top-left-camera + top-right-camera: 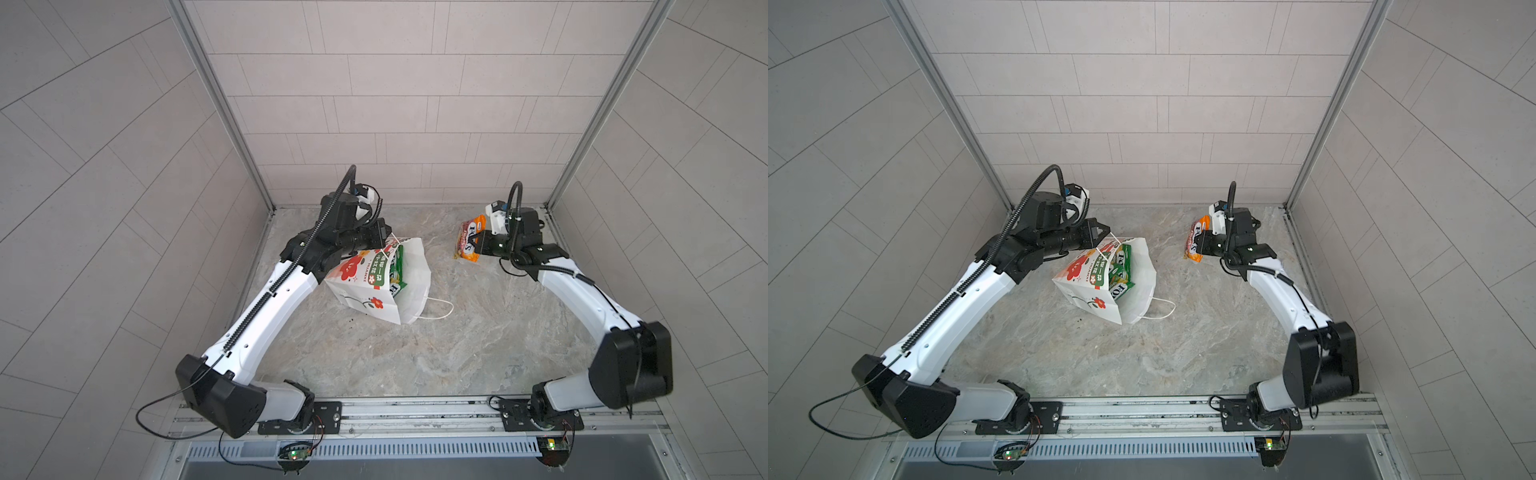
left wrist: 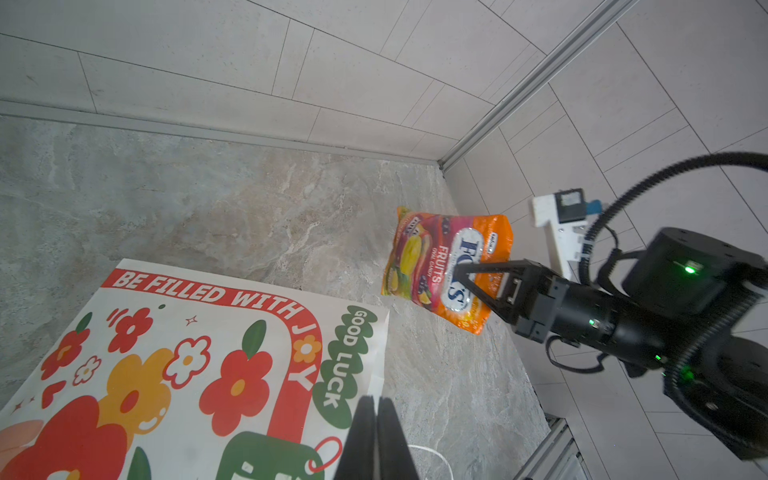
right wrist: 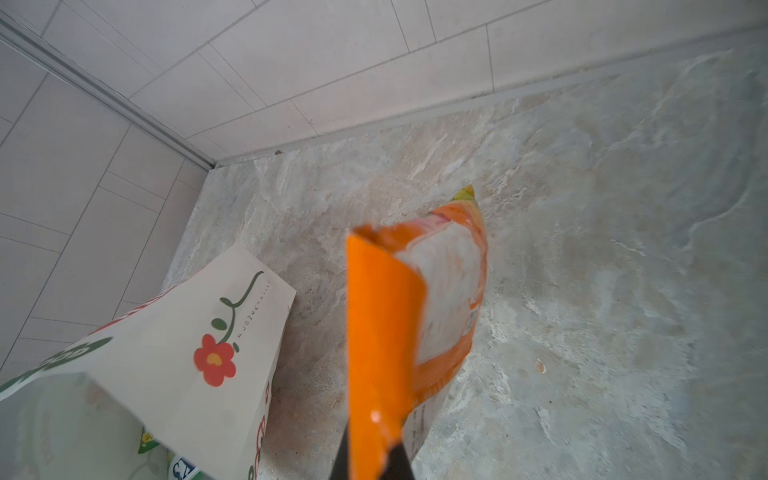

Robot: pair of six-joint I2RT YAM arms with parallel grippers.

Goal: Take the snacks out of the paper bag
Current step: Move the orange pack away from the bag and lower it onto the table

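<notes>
My right gripper will next move outward and down to release the orange snack packet, since bare tabletop near the back wall (image 1: 444,231) is outward and below.
The white paper bag (image 1: 365,286) (image 1: 1084,286) with red flower print leans on the marbled table, mouth towards the right. My left gripper (image 1: 385,231) (image 1: 1105,230) is shut at its upper rim, and one white cord handle runs taut up to the fingertips. In the left wrist view the shut left gripper (image 2: 376,401) hangs over the bag (image 2: 166,353). Green-and-yellow snacks (image 1: 397,266) (image 1: 1121,270) show inside the mouth. My right gripper (image 1: 478,243) (image 1: 1202,245) (image 2: 457,270) (image 3: 374,457) is shut on an orange snack packet (image 1: 469,237) (image 1: 1196,241) (image 2: 419,257) (image 3: 386,332), held upright at the back right, away from the bag (image 3: 166,332).
The bag's other cord handle (image 1: 436,309) (image 1: 1158,309) lies loose on the table to the right of the bag. Tiled walls close in the back and both sides. A metal rail (image 1: 415,411) with both arm bases runs along the front edge.
</notes>
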